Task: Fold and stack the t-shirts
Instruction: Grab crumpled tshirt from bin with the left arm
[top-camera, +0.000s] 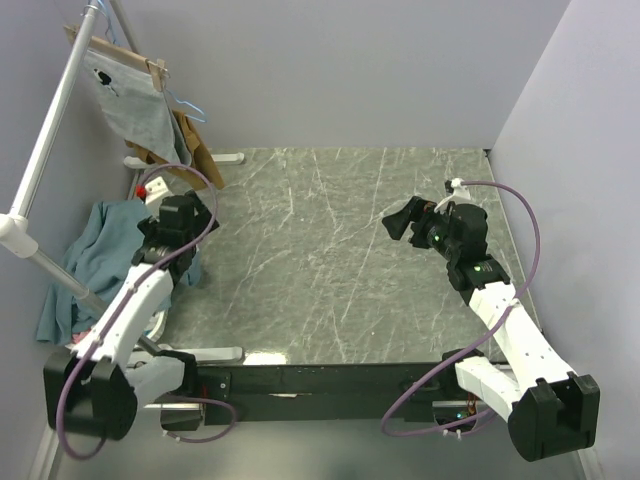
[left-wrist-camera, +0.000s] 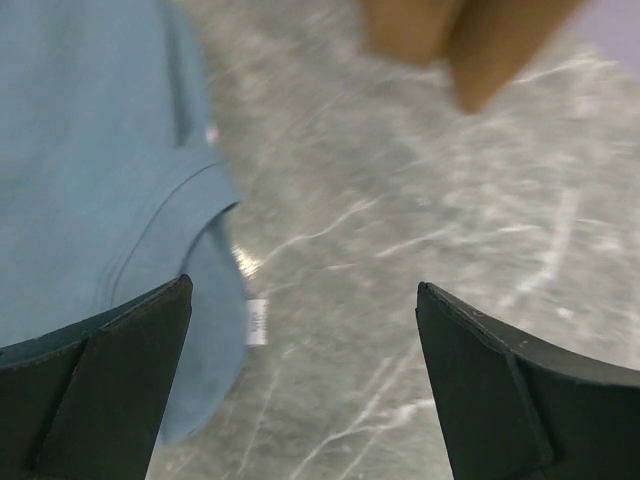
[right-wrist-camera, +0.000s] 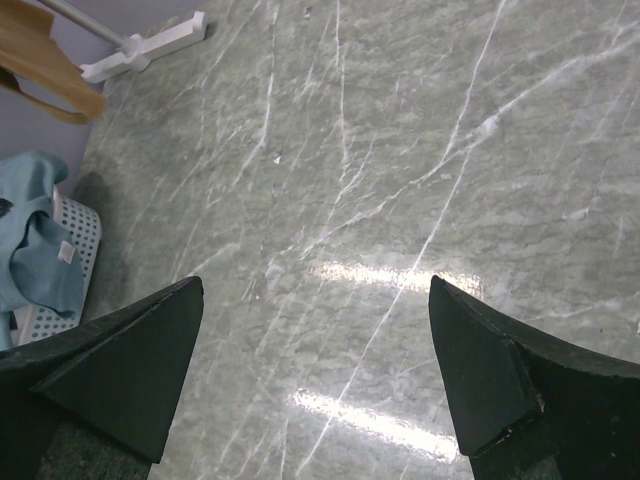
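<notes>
Next, my left gripper moves down and toward the left in the top view onto the t-shirt's hem fold beside the white label, because mostly bare marble shows between its fingers.
A dusty teal-blue t-shirt (top-camera: 95, 255) lies heaped over a white basket (right-wrist-camera: 78, 240) at the table's left edge. In the left wrist view the t-shirt (left-wrist-camera: 90, 170) fills the left side, with a small white label (left-wrist-camera: 257, 322) at its hem. My left gripper (top-camera: 185, 212) hangs over the t-shirt's right edge; it (left-wrist-camera: 303, 300) is open and empty, its left finger above the cloth. My right gripper (top-camera: 405, 220) is at the right middle of the marble table (top-camera: 320, 260); it (right-wrist-camera: 315, 290) is open and empty above bare marble. The t-shirt also shows at the far left of the right wrist view (right-wrist-camera: 35, 250).
A clothes rack pole (top-camera: 50, 130) stands at the left, its white foot (top-camera: 225, 157) on the table's far left. On it hang a grey printed shirt (top-camera: 130, 100) and a brown garment (top-camera: 190, 140), which also shows in the left wrist view (left-wrist-camera: 470, 40). Walls close in behind and on the right.
</notes>
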